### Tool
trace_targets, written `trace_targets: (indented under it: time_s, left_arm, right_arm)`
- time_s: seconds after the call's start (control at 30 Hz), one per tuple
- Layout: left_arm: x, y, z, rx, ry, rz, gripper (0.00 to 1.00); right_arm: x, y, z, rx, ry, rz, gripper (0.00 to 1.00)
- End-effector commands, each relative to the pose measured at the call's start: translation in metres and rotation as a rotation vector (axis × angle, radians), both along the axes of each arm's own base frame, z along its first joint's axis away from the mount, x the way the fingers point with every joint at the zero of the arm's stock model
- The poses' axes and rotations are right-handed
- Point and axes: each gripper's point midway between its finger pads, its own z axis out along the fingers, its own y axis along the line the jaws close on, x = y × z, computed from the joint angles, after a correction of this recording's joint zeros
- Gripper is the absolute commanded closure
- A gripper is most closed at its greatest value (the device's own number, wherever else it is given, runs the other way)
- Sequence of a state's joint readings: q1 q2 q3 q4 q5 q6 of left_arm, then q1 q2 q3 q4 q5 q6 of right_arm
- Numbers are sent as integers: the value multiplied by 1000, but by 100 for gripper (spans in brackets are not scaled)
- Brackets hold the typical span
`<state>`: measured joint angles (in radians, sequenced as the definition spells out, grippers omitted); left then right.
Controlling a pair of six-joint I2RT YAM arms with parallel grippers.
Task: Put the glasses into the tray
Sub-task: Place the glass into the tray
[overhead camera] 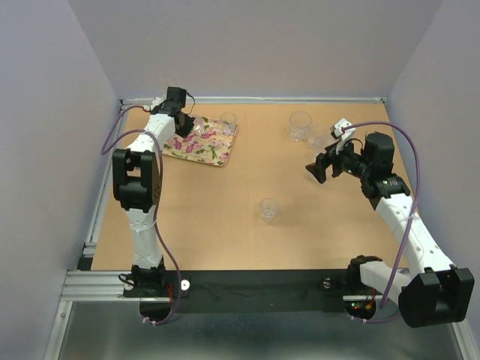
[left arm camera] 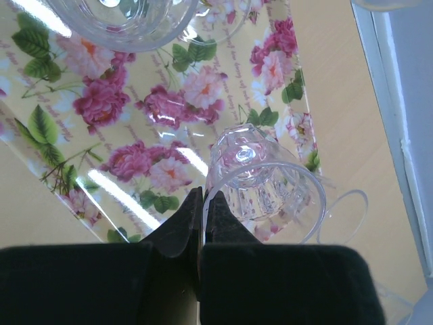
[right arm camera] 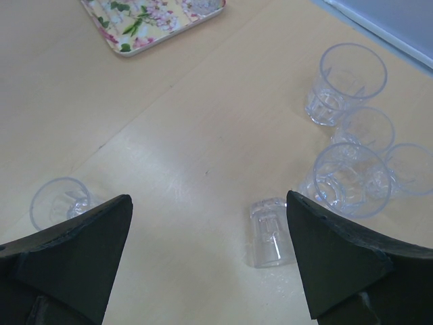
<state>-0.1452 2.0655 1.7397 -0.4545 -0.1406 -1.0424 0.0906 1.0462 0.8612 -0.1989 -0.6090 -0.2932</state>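
My left gripper next carries the clear glass (left arm camera: 260,183) down toward the standing glass, onto the flowered tray's open patch.
The flowered tray (overhead camera: 202,148) lies at the far left of the table. My left gripper (overhead camera: 185,125) hangs over its back part, shut on the rim of a clear glass (left arm camera: 260,183) that is held just above the tray (left arm camera: 135,162). A second glass (left arm camera: 122,20) stands in the tray beyond it, and one (overhead camera: 227,121) shows at the tray's far right corner. My right gripper (overhead camera: 316,171) is open and empty (right arm camera: 208,203) above the table. Below it a small glass (right arm camera: 270,233) lies on its side, and several upright glasses (right arm camera: 352,179) stand to its right.
A lone glass (overhead camera: 268,209) stands mid-table and also shows in the right wrist view (right arm camera: 61,203). A larger glass (overhead camera: 300,126) stands at the back right. Grey walls close the table at the back and sides.
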Motion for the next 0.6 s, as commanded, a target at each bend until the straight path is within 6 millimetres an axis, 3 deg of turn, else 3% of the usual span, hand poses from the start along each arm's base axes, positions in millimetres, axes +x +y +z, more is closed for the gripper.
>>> trace_targets:
  time_s: [0.0, 0.27, 0.57]
  left_arm:
    - [15, 3, 28, -21, -53, 105, 100]
    - [25, 5, 7, -19, 4, 152, 100]
    - [36, 10, 6, -30, 7, 191, 99]
  right_arm:
    - [7, -4, 8, -9, -60, -12, 0]
    - [8, -5, 10, -11, -65, -16, 0]
    - [9, -6, 6, -16, -57, -25, 0]
